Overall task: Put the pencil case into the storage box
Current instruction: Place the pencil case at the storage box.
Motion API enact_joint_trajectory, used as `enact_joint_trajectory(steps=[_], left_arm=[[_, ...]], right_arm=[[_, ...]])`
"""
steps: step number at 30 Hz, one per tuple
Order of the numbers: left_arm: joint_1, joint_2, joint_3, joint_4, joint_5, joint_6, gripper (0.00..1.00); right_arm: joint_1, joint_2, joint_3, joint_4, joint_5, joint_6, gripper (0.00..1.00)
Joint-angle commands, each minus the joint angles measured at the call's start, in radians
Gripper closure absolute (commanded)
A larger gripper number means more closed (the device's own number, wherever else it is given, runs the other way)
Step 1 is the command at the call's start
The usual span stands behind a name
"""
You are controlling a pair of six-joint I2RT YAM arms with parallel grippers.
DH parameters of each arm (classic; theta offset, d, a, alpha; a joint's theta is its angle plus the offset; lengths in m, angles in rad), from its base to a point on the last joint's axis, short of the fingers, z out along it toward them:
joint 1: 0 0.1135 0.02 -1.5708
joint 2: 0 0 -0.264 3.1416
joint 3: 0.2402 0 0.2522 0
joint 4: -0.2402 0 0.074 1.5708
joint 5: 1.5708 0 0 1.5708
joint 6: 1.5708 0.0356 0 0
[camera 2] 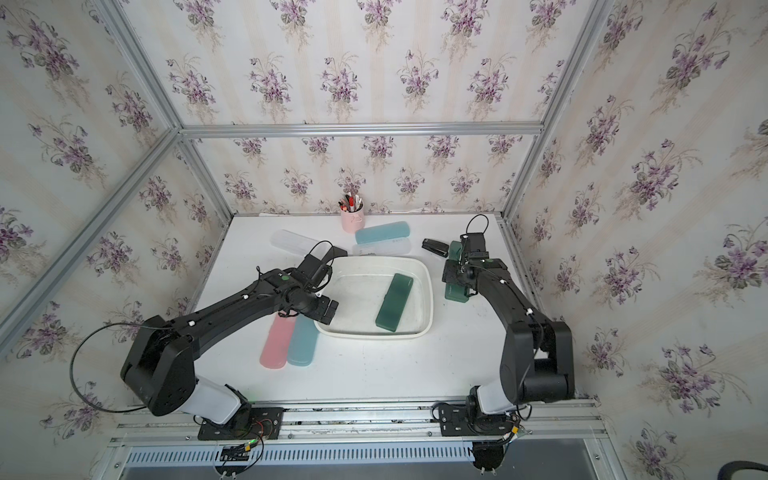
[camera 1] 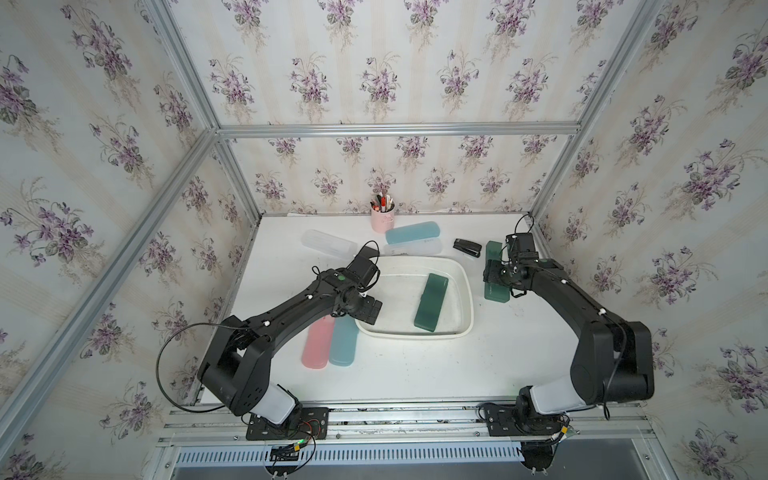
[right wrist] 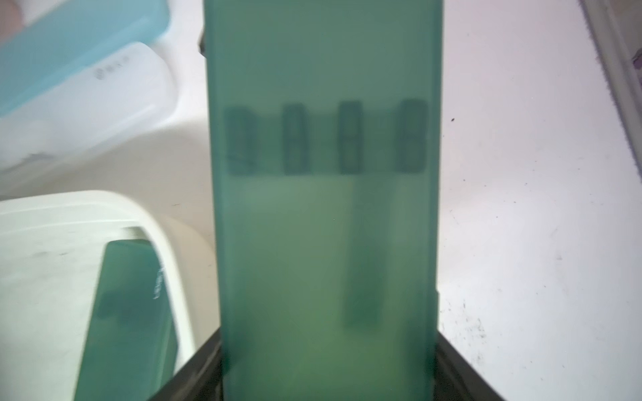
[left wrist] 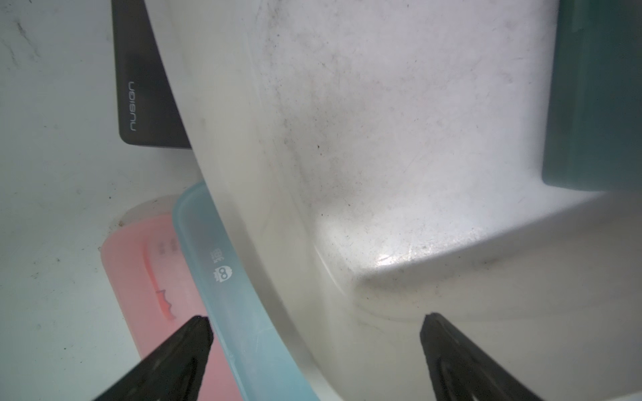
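Note:
I need to bring my right gripper over the rim of the box, then lower and release its pencil case beside the slanted one, where bare box bottom lies free toward my left gripper.
The storage box (camera 1: 415, 334) (camera 2: 374, 334) is a shallow white tub mid-table. A dark green pencil case (camera 1: 431, 301) (camera 2: 394, 302) lies slanted inside it. Just right of the box is a second green pencil case (camera 1: 496, 291) (right wrist: 323, 225), and my right gripper (camera 1: 498, 276) (right wrist: 328, 364) is shut on its two long sides. Whether this case is off the table cannot be told. My left gripper (camera 1: 368, 311) (left wrist: 316, 323) hangs open over the box's front left corner, with nothing between its fingers.
A pink case (camera 1: 318, 343) and a light blue case (camera 1: 344, 343) lie side by side against the box's front left. Behind the box are a pink pen cup (camera 1: 383, 218), another blue case (camera 1: 411, 232), clear cases (camera 1: 328, 241) and a black stapler (camera 1: 467, 248).

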Motion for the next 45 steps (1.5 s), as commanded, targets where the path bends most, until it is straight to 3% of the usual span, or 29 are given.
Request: enact_joint_trajectory(steps=[1, 6, 10, 16, 24, 34, 45], left_arm=[[0.000, -0.024, 0.007, 0.002, -0.009, -0.015, 0.01], [0.004, -0.042, 0.014, -0.011, -0.020, -0.014, 0.01], [0.019, -0.073, 0.010, -0.022, -0.023, -0.017, 0.01], [0.048, -0.154, -0.032, -0.038, -0.028, -0.008, 0.01], [0.079, -0.200, -0.086, -0.039, -0.024, 0.007, 0.01], [0.096, -0.209, -0.123, -0.017, -0.012, 0.019, 0.01], [0.099, -0.219, -0.125, -0.026, -0.014, 0.024, 0.01]], right_arm=[[0.061, -0.077, 0.019, -0.054, -0.042, 0.083, 0.33], [0.281, -0.090, 0.074, -0.054, -0.031, 0.233, 0.33], [0.468, -0.015, 0.056, 0.068, -0.018, 0.357, 0.33], [0.598, 0.154, 0.087, 0.196, 0.009, 0.461, 0.33], [0.641, 0.311, 0.126, 0.304, 0.020, 0.555, 0.33], [0.643, 0.396, 0.088, 0.330, 0.026, 0.592, 0.32], [0.628, 0.424, 0.112, 0.161, 0.151, 0.546, 0.26]])
